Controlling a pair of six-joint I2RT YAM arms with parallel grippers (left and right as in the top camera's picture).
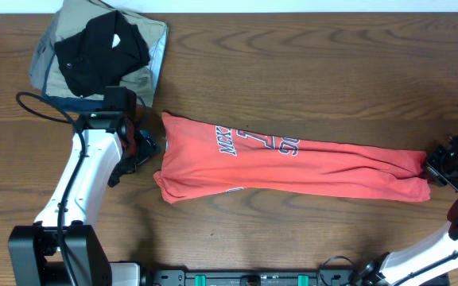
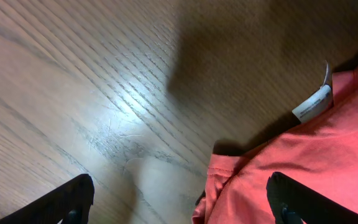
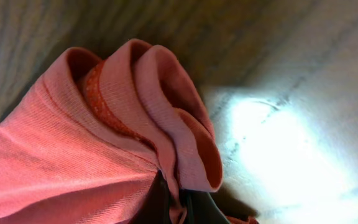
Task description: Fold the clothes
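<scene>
My right gripper holds the shirt's pinched end, and the shirt is stretched long. Next I should lift that end, sweep it left in the overhead view and let go of it on the shirt's middle.
The clothes, a coral-red T-shirt with navy-and-white lettering, lie folded into a long band across the table. My left gripper stands open at the shirt's left end. In the left wrist view its dark fingers straddle bare wood and the edge of the red fabric. The white neck tag shows just beyond. My right gripper is at the shirt's right end. In the right wrist view it is shut on the bunched folds of the fabric.
A pile of folded garments sits at the back left, a black one on top of khaki, light blue and navy pieces. A black cable loops beside the left arm.
</scene>
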